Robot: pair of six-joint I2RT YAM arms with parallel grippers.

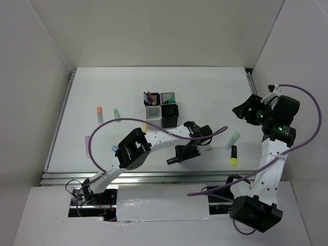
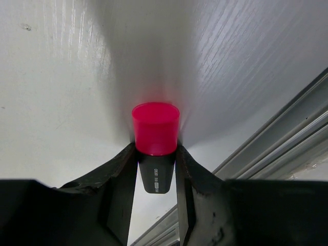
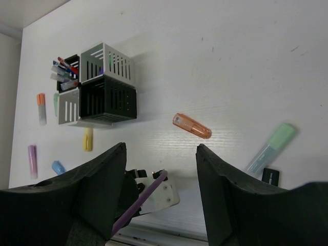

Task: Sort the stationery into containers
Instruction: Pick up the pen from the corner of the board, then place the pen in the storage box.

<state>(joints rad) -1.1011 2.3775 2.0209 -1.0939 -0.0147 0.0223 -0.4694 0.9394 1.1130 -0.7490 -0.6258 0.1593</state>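
Note:
The highlighter rises from the table in my left gripper next and swings outward over the far silver-white cup (image 1: pixel 167 97) for release inside, because a green-ended piece already stands there.
My left gripper (image 2: pixel 155 152) is shut on a black highlighter (image 2: pixel 155 177) with a pink-red cap (image 2: pixel 155 128), which points at the white table just below it. From above, this gripper (image 1: pixel 180 154) sits near the table's front edge with the highlighter's black end (image 1: pixel 171 160) sticking out. The containers (image 1: pixel 161 107) are a 2x2 block of black and silver-white cups; the back-left black cup (image 3: pixel 69 72) holds several pens. My right gripper (image 3: pixel 161 148) hangs open and empty above the table's right side (image 1: pixel 246 110). Loose on the table are an orange marker (image 3: pixel 191 125) and a pale green marker (image 3: pixel 270 148).
More stationery lies left of the cups: an orange-capped marker (image 1: pixel 99 110), a green one (image 1: pixel 117 112), a yellow one (image 1: pixel 145 126), a blue one (image 1: pixel 115 148) and a purple one (image 1: pixel 87 141). A black highlighter with a yellow end (image 1: pixel 233 155) lies right. Metal rails (image 2: pixel 287 133) edge the table's front.

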